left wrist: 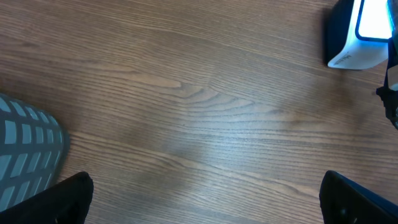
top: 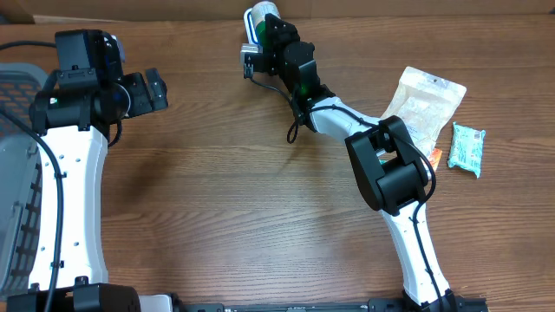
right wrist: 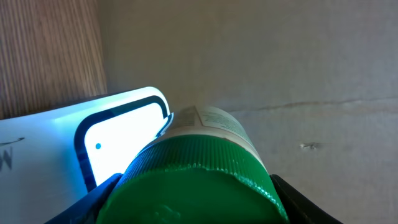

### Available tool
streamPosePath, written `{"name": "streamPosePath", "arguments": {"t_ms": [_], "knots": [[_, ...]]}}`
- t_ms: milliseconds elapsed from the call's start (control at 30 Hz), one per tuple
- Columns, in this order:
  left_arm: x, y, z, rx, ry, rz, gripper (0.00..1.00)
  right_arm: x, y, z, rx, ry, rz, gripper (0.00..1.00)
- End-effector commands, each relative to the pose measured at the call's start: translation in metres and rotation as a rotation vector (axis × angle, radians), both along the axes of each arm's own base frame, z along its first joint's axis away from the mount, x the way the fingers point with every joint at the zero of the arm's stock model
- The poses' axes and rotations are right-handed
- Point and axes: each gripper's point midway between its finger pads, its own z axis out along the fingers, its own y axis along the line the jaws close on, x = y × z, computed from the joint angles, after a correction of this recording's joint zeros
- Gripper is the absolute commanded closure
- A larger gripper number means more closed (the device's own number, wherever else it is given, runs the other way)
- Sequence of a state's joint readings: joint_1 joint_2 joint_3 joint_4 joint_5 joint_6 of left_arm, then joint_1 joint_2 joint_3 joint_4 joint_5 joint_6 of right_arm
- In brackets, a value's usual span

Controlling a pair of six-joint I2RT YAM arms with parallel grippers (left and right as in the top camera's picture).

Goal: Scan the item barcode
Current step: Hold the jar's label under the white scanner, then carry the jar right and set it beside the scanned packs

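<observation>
My right gripper will next move back and release the bottle (top: pixel 263 15) on the tabletop beside the snack bag, as the bag lies to its right in the overhead view.
The item is a white-labelled bottle with a green ribbed lid (right wrist: pixel 193 186), held at the lid end between the fingers of my right gripper (right wrist: pixel 194 199), which is shut on it. It lies right beside the lit window of the white scanner (right wrist: pixel 121 134). From overhead the bottle (top: pixel 263 15) is at the table's back edge, just above the scanner (top: pixel 250 57), with the right gripper (top: pixel 276 35) on it. No barcode shows. My left gripper (top: pixel 154 90) hovers open over bare wood at the far left. Its fingers (left wrist: pixel 65 199) stand wide with nothing between them, and the glowing scanner (left wrist: pixel 360 31) is at top right.
A clear snack bag (top: pixel 427 102), a teal packet (top: pixel 467 149) and a small orange item (top: pixel 434 157) lie right of the right arm. A grey mesh basket (top: pixel 16 165) stands at the left edge. A cardboard wall (right wrist: pixel 261 62) runs along the back.
</observation>
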State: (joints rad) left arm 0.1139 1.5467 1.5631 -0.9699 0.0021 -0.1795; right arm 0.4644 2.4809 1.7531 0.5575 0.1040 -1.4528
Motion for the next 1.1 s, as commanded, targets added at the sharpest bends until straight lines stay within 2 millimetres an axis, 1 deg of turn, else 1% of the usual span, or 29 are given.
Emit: {"name": "streamPosePath", "arguments": {"t_ms": [0,100,233,367,433,467,500,567,600,633,667,733,800,833,867,900,967,1000,1033,1067], "knots": [[0.001,0.004,0.007,0.021,-0.016,-0.002,0.00,0.003,0.002,0.027,0.005,-0.058,0.000,0.46],[0.001,0.004,0.007,0.021,-0.016,-0.002,0.00,0.000,0.007,0.032,0.039,-0.052,-0.009,0.46],[0.001,0.004,0.007,0.021,-0.016,-0.002,0.00,-0.006,0.010,0.052,0.155,-0.009,-0.032,0.46],[0.001,0.004,0.007,0.021,-0.016,-0.002,0.00,-0.012,0.003,0.088,0.274,0.034,-0.071,0.46],[0.001,0.004,0.007,0.021,-0.016,-0.002,0.00,-0.020,0.001,0.109,0.352,0.068,-0.096,0.46],[0.001,0.004,0.007,0.021,-0.016,-0.002,0.00,-0.024,0.001,0.118,0.386,0.084,-0.106,0.46],[0.001,0.004,0.007,0.021,-0.016,-0.002,0.00,-0.035,-0.004,0.142,0.486,0.125,-0.145,0.46],[0.001,0.004,0.007,0.021,-0.016,-0.002,0.01,-0.050,-0.005,0.162,0.590,0.189,-0.166,0.46],[0.001,0.004,0.007,0.021,-0.016,-0.002,0.00,-0.058,-0.006,0.169,0.636,0.232,-0.174,0.46],[0.001,0.004,0.007,0.021,-0.016,-0.002,0.00,-0.071,-0.006,0.175,0.717,0.310,-0.188,0.46],[0.001,0.004,0.007,0.021,-0.016,-0.002,0.00,-0.079,-0.007,0.177,0.768,0.366,-0.200,0.46],[0.001,0.004,0.007,0.021,-0.016,-0.002,0.01,-0.103,-0.008,0.174,0.885,0.542,-0.229,0.46],[0.001,0.004,0.007,0.021,-0.016,-0.002,0.00,-0.127,-0.011,0.159,0.967,0.719,-0.296,0.45],[0.001,0.004,0.007,0.021,-0.016,-0.002,0.00,-0.139,-0.016,0.147,1.005,0.816,-0.355,0.46],[0.001,0.004,0.007,0.021,-0.016,-0.002,0.00,-0.154,-0.020,0.130,1.022,0.929,-0.423,0.46],[0.001,0.004,0.007,0.021,-0.016,-0.002,0.00,-0.164,-0.023,0.118,1.019,0.996,-0.462,0.45],[0.001,0.004,0.006,0.021,-0.015,-0.002,0.01,-0.197,-0.029,0.085,0.972,1.198,-0.566,0.45],[0.001,0.004,0.007,0.021,-0.016,-0.002,0.00,-0.210,-0.034,0.070,0.943,1.272,-0.618,0.45],[0.001,0.004,0.007,0.021,-0.016,-0.002,0.00,-0.226,-0.040,0.057,0.904,1.340,-0.670,0.46],[0.001,0.004,0.007,0.021,-0.016,-0.002,0.00,-0.235,-0.045,0.047,0.874,1.378,-0.709,0.46]]}}
